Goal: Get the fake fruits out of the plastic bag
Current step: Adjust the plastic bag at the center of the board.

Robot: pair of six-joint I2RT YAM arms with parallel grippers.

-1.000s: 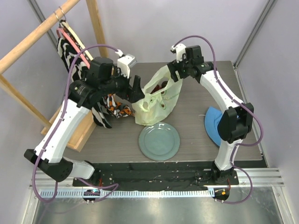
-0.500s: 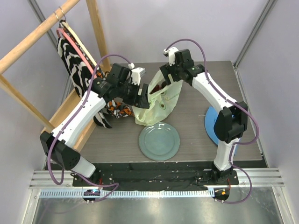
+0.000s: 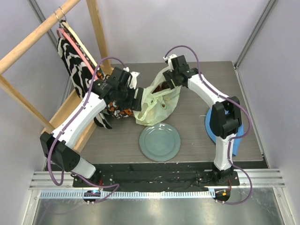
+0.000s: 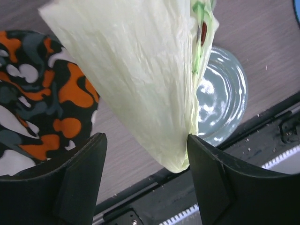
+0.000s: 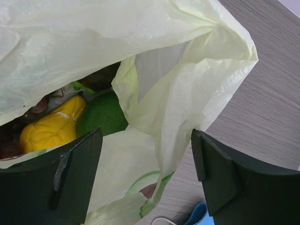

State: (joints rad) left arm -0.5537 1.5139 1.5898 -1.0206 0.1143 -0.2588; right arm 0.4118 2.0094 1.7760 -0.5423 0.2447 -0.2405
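Observation:
Only the tip of the bag's hanging fold reaches between the left gripper's fingers, so the left gripper needs to shift to the right in the top view next and take the fold deeper.
The pale yellow-green plastic bag (image 3: 157,104) stands in the table's middle, its mouth facing up and back. In the right wrist view the bag (image 5: 187,84) gapes, showing a yellow-orange fruit (image 5: 49,129), a green round fruit (image 5: 103,115) and dark purple-red fruit (image 5: 101,77) deep inside. My right gripper (image 3: 168,82) is open above the bag's mouth, its fingers either side of a fold (image 5: 147,164). My left gripper (image 3: 139,99) is open at the bag's left side; the bag's wall (image 4: 140,89) hangs between its fingers and touches the right one (image 4: 208,173).
A grey-green plate (image 3: 160,141) lies in front of the bag. An orange-black camouflage cloth (image 3: 119,108) lies left of it, by a wooden rack (image 3: 93,28) with striped garments. A blue cloth hat (image 3: 216,124) lies at the right.
My left arm moved down and brought its open gripper against the bag's left side. My right gripper moved left and down over the bag's mouth. The bag stayed almost as it was.

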